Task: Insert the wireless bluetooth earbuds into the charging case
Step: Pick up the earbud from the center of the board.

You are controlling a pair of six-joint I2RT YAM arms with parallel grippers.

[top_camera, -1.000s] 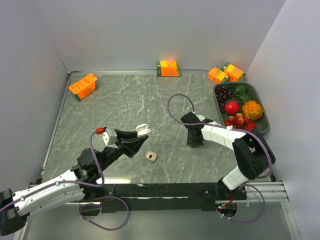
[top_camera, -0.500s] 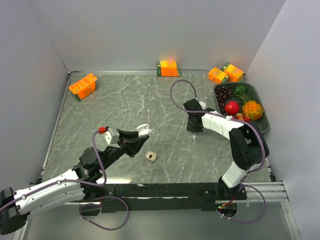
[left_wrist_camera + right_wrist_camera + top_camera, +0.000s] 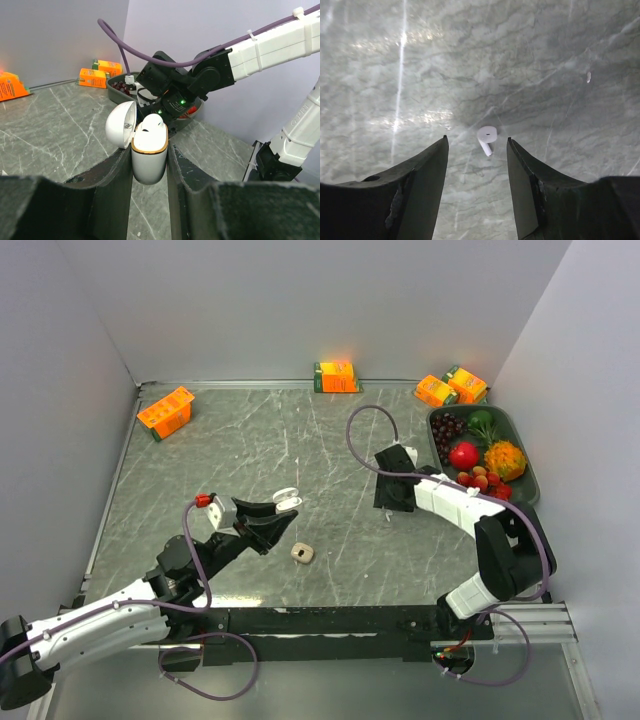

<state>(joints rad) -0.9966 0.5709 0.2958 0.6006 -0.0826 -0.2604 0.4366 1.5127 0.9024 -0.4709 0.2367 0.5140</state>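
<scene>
The right gripper lowers over the white earbud next and closes on its round head (image 3: 388,515) (image 3: 487,134). The earbud lies on the marble in the gap between the open fingers.
My left gripper (image 3: 150,150) is shut on the white, gold-rimmed charging case (image 3: 148,162), holding it upright above the table with its lid (image 3: 121,125) flipped open. A white earbud head (image 3: 150,123) shows in the case's top. In the top view the case (image 3: 286,500) sits at the left gripper's (image 3: 277,520) tip, left of centre. My right gripper (image 3: 477,141) stands open just above the table. A tiny white stemmed earbud (image 3: 487,136) lies on the marble between its fingertips, touching neither. From above, that earbud (image 3: 388,515) is a speck beside the right gripper (image 3: 392,502).
A small beige rounded object (image 3: 302,553) lies on the table near the front. A dark tray (image 3: 520,430) of fruit stands at the right edge. Orange cartons sit at the back left (image 3: 165,412), back centre (image 3: 336,376) and back right (image 3: 450,388). Grey walls enclose the table.
The right gripper rose from the table and shifted slightly back, and its jaws went from shut to open; the earbud now lies free on the marble. The left arm stayed still.
</scene>
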